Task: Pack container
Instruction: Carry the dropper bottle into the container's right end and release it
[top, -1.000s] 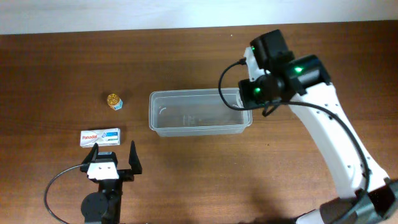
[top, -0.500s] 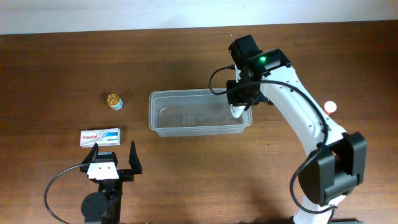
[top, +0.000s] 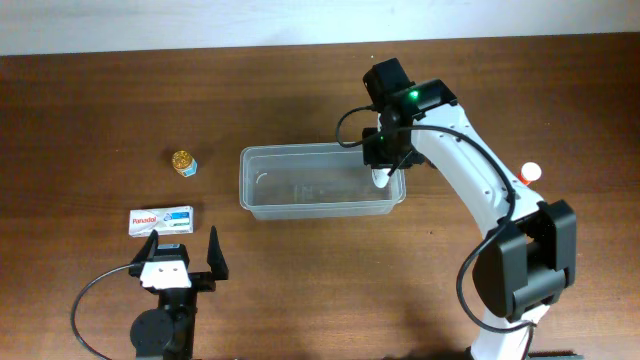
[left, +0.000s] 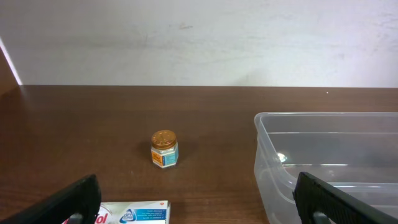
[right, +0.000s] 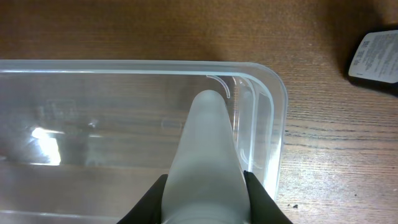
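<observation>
My right gripper moves down further into the end of the clear container next and releases the white bottle, since the container's bottom lies below my gripper.
The clear plastic container lies at the table's middle; it also shows in the left wrist view and the right wrist view. My right gripper is shut on a white plastic bottle and holds it, tip down, inside the container's right end; in the right wrist view the bottle fills the space between the jaws. My left gripper is open and empty near the front left, its fingers framing the view.
A white and blue Panadol box lies just ahead of the left gripper. A small jar with a gold lid stands left of the container. A small white and red object sits at the right.
My right arm swung in and moved the gripper left over the container's right end, with the white bottle now reaching inside. The left arm has not moved.
</observation>
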